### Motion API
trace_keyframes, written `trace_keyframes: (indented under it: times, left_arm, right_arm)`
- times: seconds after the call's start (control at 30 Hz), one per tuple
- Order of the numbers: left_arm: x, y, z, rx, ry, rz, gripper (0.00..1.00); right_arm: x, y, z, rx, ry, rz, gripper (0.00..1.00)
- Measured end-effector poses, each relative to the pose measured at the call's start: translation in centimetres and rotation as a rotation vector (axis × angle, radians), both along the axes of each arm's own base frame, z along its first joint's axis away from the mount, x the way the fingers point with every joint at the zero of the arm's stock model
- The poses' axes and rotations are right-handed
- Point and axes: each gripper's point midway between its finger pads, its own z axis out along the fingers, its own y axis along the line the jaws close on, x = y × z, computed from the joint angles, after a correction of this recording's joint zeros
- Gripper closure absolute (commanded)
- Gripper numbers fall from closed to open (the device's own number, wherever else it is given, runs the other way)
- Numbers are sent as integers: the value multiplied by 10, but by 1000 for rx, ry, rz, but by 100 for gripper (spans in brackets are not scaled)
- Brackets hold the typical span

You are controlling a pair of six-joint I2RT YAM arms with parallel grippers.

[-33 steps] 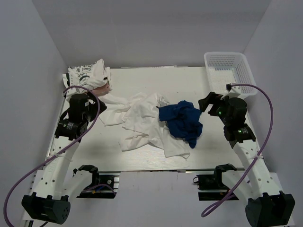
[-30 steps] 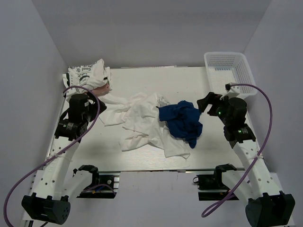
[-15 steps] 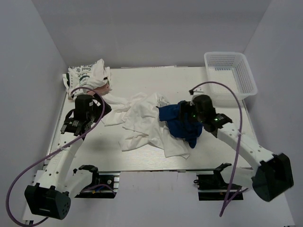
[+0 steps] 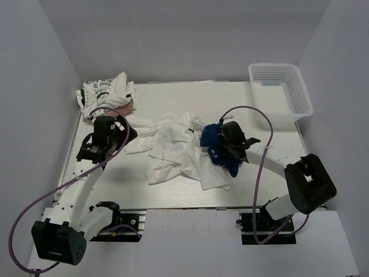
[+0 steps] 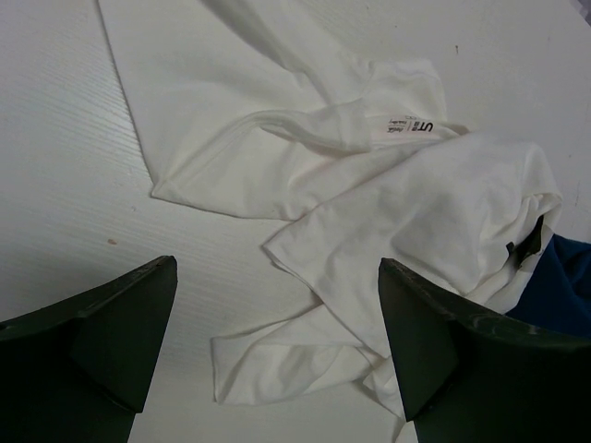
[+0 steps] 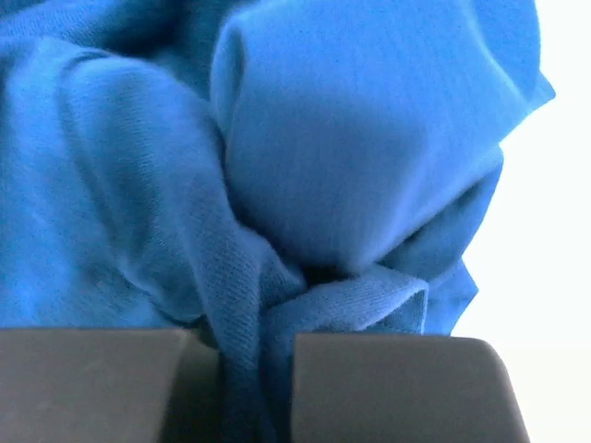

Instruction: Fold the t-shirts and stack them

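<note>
My right gripper will next move up and outward to let go of the blue t-shirt [image 4: 214, 138] in the lattice basket, which is outward of the gripper at the far corner of the table.
A navy blue t-shirt [image 4: 214, 138] lies crumpled right of centre and fills the right wrist view [image 6: 369, 166]. My right gripper [image 4: 226, 144] is down on it, shut on a pinched fold of the blue cloth [image 6: 245, 388]. Crumpled white t-shirts [image 4: 173, 147] spread across the middle; they show in the left wrist view [image 5: 416, 203] with a neck label. My left gripper [image 4: 125, 134] hovers at their left edge, open and empty [image 5: 277, 268]. A white t-shirt with black lettering [image 4: 106, 89] sits at the far left over a pinkish one [image 4: 124, 108].
A white plastic lattice basket [image 4: 301, 86] stands at the back right corner. The table's left edge runs close beside the left arm. The right arm's purple cable [image 4: 253, 115] loops above the table behind the blue shirt.
The right arm swung in from the table's right side onto the blue t-shirt and its jaws shut on a fold. The left gripper crept slightly toward the white shirts, still open.
</note>
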Motion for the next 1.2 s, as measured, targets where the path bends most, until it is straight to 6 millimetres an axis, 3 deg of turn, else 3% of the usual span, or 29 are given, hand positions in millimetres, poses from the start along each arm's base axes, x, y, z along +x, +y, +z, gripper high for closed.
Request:
trace_keyframes:
  times: [0.07, 0.17, 0.23, 0.33, 0.4, 0.43, 0.53, 0.63, 0.77, 0.9, 0.97, 1.07, 1.2]
  left_arm:
    - [0, -1, 0, -1, 1, -3, 0]
    - [0, -1, -1, -2, 2, -4, 0]
    - [0, -1, -1, -3, 3, -5, 0]
    - [0, -2, -1, -6, 5, -9, 0]
    - [0, -2, -3, -6, 11, -10, 0]
    - [0, -2, -5, -6, 18, -11, 0]
    - [1, -3, -9, -4, 31, -11, 0]
    - [4, -3, -11, -3, 36, -9, 0]
    - [6, -1, -16, 5, 49, -3, 0]
    - [6, 4, -22, 30, 83, 20, 0]
    - [6, 8, -21, 45, 89, 37, 0]
    - [6, 12, -20, 60, 90, 54, 0]
    - [5, 15, -21, 73, 92, 67, 0]
  right_arm:
    - [10, 2, 15, 17, -36, -34, 100]
    - [33, 4, 66, 59, -154, -102, 100]
    - [48, -1, 118, 95, -278, -161, 100]
    - [71, -19, 219, 164, -500, -282, 100]
    - [83, -41, 278, 194, -629, -366, 100]
    - [89, -62, 323, 212, -733, -437, 100]
    - [99, -92, 359, 177, -816, -518, 100]
    - [128, -129, 395, 123, -910, -614, 100]
    - [177, -185, 414, 27, -978, -758, 100]
    - [248, -232, 445, 6, -1072, -845, 100]
    - [265, -251, 438, -32, -1083, -863, 100]
    - [276, -273, 412, -88, -1051, -861, 100]
    - [292, -283, 376, -81, -996, -788, 100]
